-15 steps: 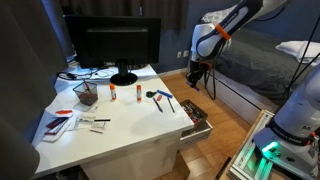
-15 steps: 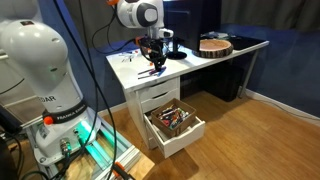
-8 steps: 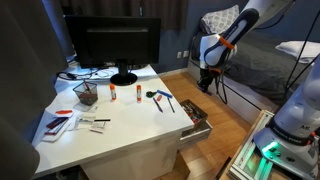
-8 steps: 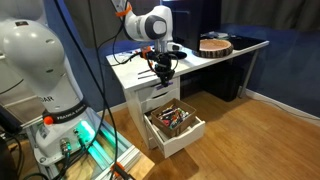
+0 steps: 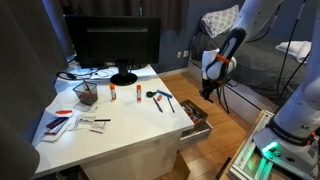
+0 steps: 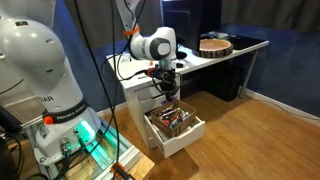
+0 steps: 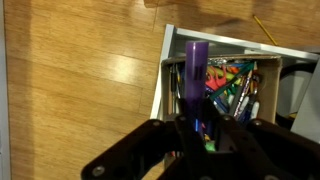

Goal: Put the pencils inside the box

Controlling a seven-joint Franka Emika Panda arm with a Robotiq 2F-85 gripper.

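The purple marker is still in my gripper, high over the pens below my gripper. My gripper should next go down toward the drawer's coloured pens and release the marker.
My gripper is shut on a purple marker that points down toward the box, an open white drawer full of coloured pens. In both exterior views the gripper hangs well above the drawer, off the desk's edge. A few pens, dark, blue and purple, and a small pink eraser lie on the white desk near that edge.
A monitor stands at the back of the desk, with a mesh cup, two white tubes with red caps and papers. A wooden disc sits on the same desk. The floor is wood.
The gripper has moved away from the desk edge and down, carrying the purple marker, and now hangs over the open drawer.
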